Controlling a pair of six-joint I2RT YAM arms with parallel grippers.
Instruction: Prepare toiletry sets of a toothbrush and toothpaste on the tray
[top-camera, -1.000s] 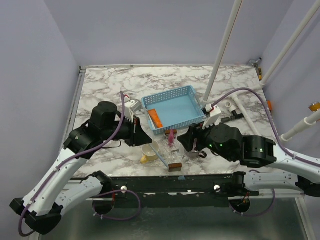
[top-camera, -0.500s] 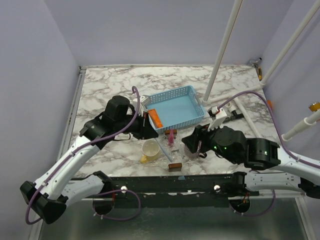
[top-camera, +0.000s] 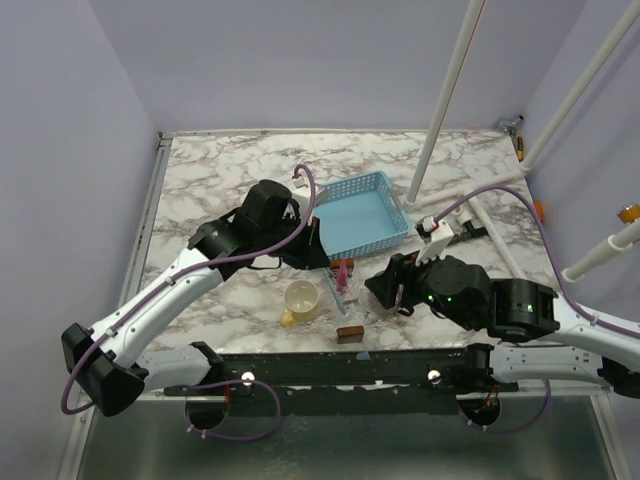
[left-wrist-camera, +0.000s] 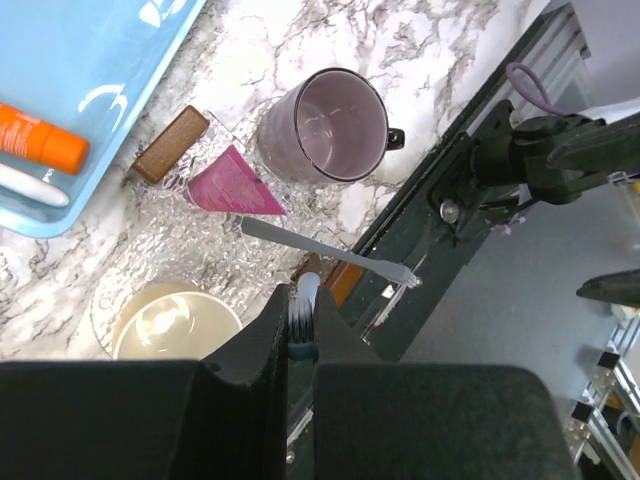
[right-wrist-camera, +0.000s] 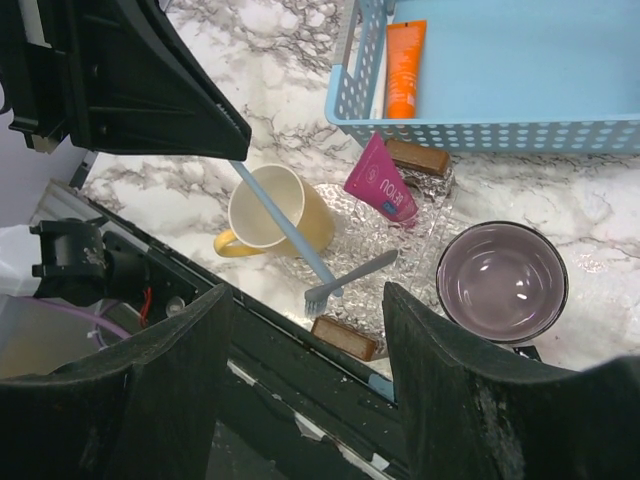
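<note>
My left gripper will next lower to the right in the top view and release the toothbrush, as the clear tray between the mugs is below on that side.
My left gripper is shut on the light blue toothbrush, whose head shows between the fingers in the left wrist view. The handle slants down over the yellow mug in the right wrist view. An orange toothpaste tube lies in the light blue basket, also seen in the left wrist view. A pink toothpaste tube lies on the clear tray by the basket's front. My right gripper is open and empty above the purple-grey mug.
A grey brush lies on the clear tray. One brown block sits at the table's front edge, another beside the basket. A white stick-like thing lies in the basket. White poles stand at the back right.
My left arm has swung right across the basket's near-left corner, and the toothbrush's upper end moved right with it. My right gripper shifted slightly right.
</note>
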